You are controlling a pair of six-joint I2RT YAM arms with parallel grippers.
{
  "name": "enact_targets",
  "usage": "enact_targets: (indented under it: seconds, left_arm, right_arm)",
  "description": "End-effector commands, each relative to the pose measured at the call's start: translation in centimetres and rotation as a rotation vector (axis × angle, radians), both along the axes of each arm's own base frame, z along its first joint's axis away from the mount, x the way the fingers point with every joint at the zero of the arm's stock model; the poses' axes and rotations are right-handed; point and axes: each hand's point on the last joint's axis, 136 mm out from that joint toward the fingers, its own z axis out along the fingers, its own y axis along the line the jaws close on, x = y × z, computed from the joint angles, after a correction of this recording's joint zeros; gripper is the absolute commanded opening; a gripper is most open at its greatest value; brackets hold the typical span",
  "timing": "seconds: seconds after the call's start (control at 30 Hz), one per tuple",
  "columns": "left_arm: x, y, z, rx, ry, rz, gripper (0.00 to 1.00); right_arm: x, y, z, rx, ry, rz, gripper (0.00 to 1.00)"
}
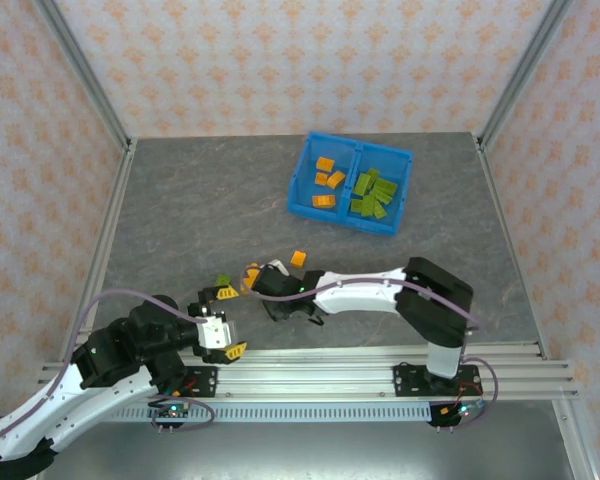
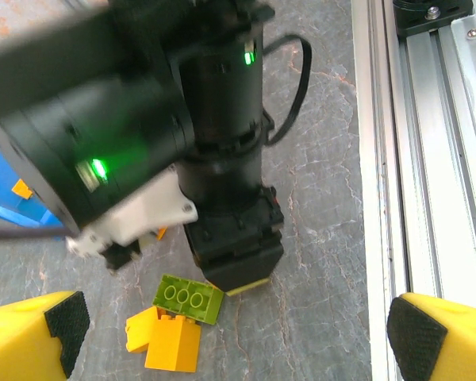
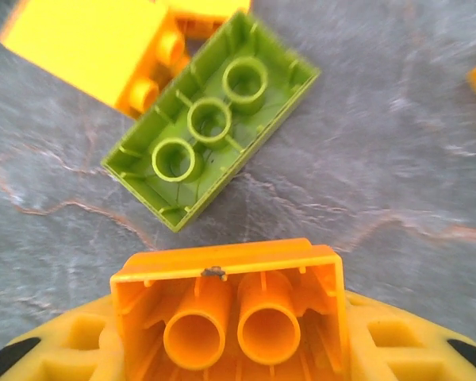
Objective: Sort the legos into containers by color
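Observation:
Next, my right gripper rises and carries the orange lego outward over the blue bin's orange-lego container [image 1: 324, 183] to release it, since orange legos already lie inside.
My right gripper [image 3: 230, 341] is shut on an orange lego [image 3: 228, 305] whose hollow underside faces the camera. Just beyond it an olive-green lego [image 3: 214, 119] lies upside down on the table, touching an orange lego [image 3: 95, 48]. In the left wrist view the same green lego [image 2: 189, 298] and two orange legos [image 2: 173, 343] lie beside the right gripper [image 2: 234, 250]. My left gripper [image 2: 238, 333] stands open and holds nothing. The blue bin [image 1: 298, 190] holds orange legos [image 1: 327, 180] in its left container and green legos [image 1: 374, 193] in its right one.
One loose orange lego [image 1: 298, 258] lies on the grey table between the arms and the bin. An aluminium rail [image 2: 428, 159] runs along the near edge, close to the left gripper. Patterned walls and metal posts enclose the table.

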Motion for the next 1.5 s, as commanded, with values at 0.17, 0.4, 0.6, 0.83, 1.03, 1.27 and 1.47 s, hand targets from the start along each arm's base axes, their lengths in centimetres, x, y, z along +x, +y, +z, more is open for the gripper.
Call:
enact_targets:
  seconds: [0.17, 0.4, 0.6, 0.83, 1.03, 1.27, 1.47]
  left_arm:
    - [1.3, -0.6, 4.0, -0.198, -0.059, 0.070, 1.00]
    - [3.4, -0.6, 11.5, -0.391, -0.062, 0.195, 1.00]
    - [7.1, -2.7, 11.1, -0.257, 0.018, 0.291, 1.00]
    - [8.4, -3.3, 6.9, -0.142, 0.086, 0.335, 1.00]
    - [7.8, -2.1, 4.5, -0.080, 0.012, 0.308, 1.00]
    - [6.3, -2.0, 1.9, 0.023, -0.018, 0.196, 1.00]
    - [4.9, -2.8, 1.5, 0.045, -0.001, 0.089, 1.00]
  right_arm:
    - [8.4, -3.1, 13.9, 0.353, -0.220, -0.290, 0.38]
    - [20.9, -8.8, 15.6, 0.261, -0.318, -0.542, 0.39]
    - [29.9, -10.2, 11.2, 0.143, -0.282, -0.614, 0.39]
    - [33.8, -10.2, 9.1, 0.071, -0.245, -0.632, 0.61]
    - [32.6, -9.8, 13.6, 0.155, -0.261, -0.609, 0.63]
    - [22.0, -9.0, 15.7, 0.353, -0.204, -0.651, 0.64]
    - [14.3, -8.7, 9.4, 0.266, -0.050, -0.843, 0.76]
